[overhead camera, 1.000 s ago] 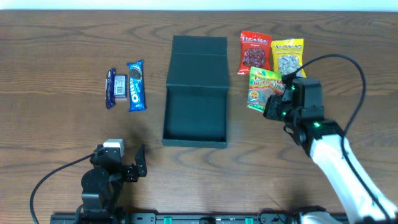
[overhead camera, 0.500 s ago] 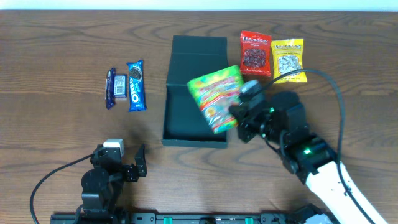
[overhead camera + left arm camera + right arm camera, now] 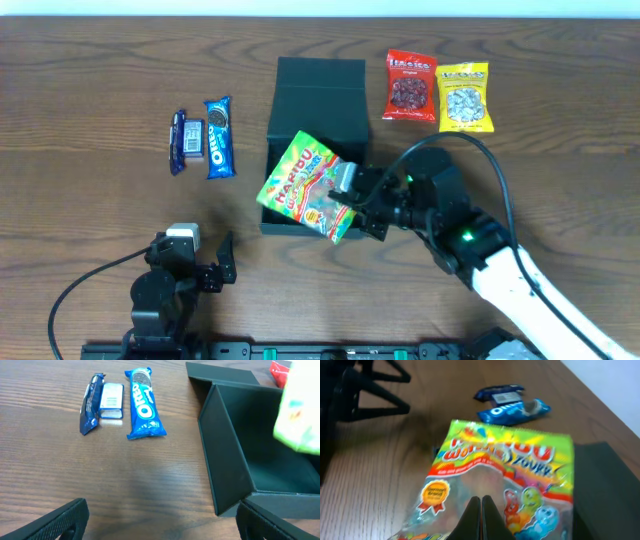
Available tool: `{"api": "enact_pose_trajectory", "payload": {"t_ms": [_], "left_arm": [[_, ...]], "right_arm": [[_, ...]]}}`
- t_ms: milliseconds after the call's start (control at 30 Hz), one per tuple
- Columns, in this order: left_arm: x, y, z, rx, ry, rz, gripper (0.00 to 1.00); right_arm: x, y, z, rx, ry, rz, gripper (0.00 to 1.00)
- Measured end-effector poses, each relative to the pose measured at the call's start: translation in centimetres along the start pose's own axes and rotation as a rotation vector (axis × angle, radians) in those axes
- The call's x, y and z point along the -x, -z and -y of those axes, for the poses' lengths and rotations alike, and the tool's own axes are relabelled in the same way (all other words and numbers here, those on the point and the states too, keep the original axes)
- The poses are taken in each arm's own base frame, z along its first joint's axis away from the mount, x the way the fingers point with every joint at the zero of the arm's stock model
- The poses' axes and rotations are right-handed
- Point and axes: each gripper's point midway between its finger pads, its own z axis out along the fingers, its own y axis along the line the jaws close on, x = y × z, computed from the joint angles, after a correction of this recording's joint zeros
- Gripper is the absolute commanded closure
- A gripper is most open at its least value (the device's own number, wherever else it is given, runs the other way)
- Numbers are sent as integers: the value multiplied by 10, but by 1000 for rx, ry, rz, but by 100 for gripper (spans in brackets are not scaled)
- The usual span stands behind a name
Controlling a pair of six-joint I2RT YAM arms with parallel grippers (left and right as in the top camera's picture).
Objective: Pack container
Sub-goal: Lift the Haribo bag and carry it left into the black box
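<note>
My right gripper is above the container's front part (image 3: pixel 279 217), and the inside is empty, so it needs to lower the green packet into that part and let go of the packet there.
The dark teal-green container (image 3: pixel 318 95) lies open at the table's middle, its flap lid folded back; it also shows in the left wrist view (image 3: pixel 235 450) and at the right of the right wrist view (image 3: pixel 610 485). My right gripper (image 3: pixel 352 196) is shut on a green gummy worm packet (image 3: pixel 305 185) and holds it above the container's front part. The packet fills the right wrist view (image 3: pixel 500 475), the fingers (image 3: pixel 481 515) pinched on it. My left gripper (image 3: pixel 215 262) is open and empty at the front left; in its own view (image 3: pixel 160 520) only bare table lies between the fingers.
An Oreo packet (image 3: pixel 219 137) and a dark blue snack bar (image 3: pixel 184 141) lie left of the container. A red snack packet (image 3: pixel 410 86) and a yellow snack packet (image 3: pixel 464 97) lie at the back right.
My right gripper lifted the gummy packet from the back right and carried it left over the container, now lower and nearer the front. The left arm has not moved.
</note>
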Motion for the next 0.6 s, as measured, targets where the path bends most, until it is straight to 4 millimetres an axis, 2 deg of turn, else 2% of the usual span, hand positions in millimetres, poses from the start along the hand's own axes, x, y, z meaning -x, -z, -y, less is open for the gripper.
{"api": "enact_pose_trajectory", "payload": {"t_ms": [267,367,400,433,500,600], "left_arm": [[0,0,0,0,0,0,5],[0,0,0,0,0,0,5],[0,0,0,0,0,0,5],[0,0,0,0,0,0,5],[0,0,0,0,0,0,5],[0,0,0,0,0,0,5]], "right_arm": [[-4,-26,11,32,82,47,99],[-13,-31,21,20,75,44,76],[-16,-33,23,19,66,39,66],[-19,-33,26,14,54,34,50],[-22,-34,30,7,27,31,46],[-21,-33,33,1,-46,36,56]]}}
